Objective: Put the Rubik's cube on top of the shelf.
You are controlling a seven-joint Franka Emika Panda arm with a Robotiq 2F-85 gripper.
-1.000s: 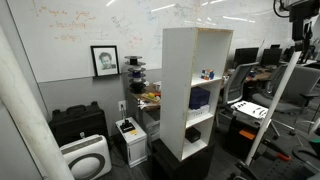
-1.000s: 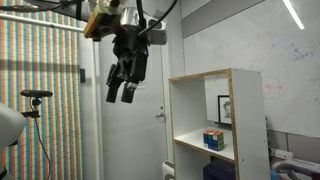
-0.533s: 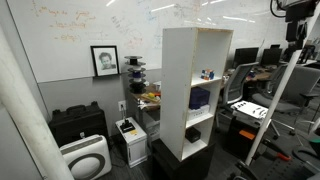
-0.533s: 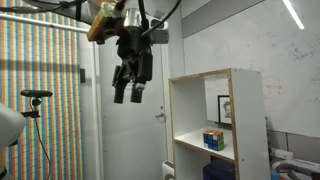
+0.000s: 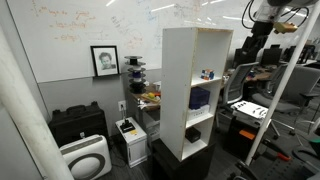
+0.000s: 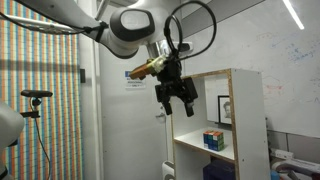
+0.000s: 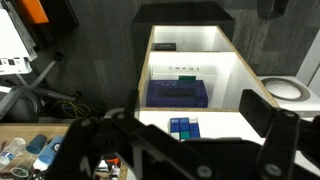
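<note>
The gripper should next move away from the robot's base and down through the open front of the shelf, then bring its fingers around the Rubik's cube (image 5: 206, 73).
The tall white shelf (image 5: 178, 90) stands in the middle of the room on a black base, and it also shows in an exterior view (image 6: 238, 120). The tiny Rubik's cube (image 5: 206, 73) sits on the upper inner board of the shelf (image 6: 212, 140). The wrist view looks into the shelf (image 7: 235, 75) with the cube (image 7: 183, 126) on the white board. My gripper (image 6: 180, 103) is open and empty, in the air in front of the shelf's top compartment, apart from the cube. It shows dark at the upper right (image 5: 250, 50). Its fingers frame the wrist view (image 7: 190, 148).
A dark blue-purple object (image 7: 178, 93) lies one compartment lower, and a black object (image 7: 163, 46) lower still. A black case (image 5: 78, 122) and a white air purifier (image 5: 85, 158) stand by the wall. Office chairs and desks (image 5: 240, 85) are beyond the shelf.
The arm has swung toward the shelf. The open gripper has moved from high and away to just in front of the shelf's top compartment. The cube has not moved.
</note>
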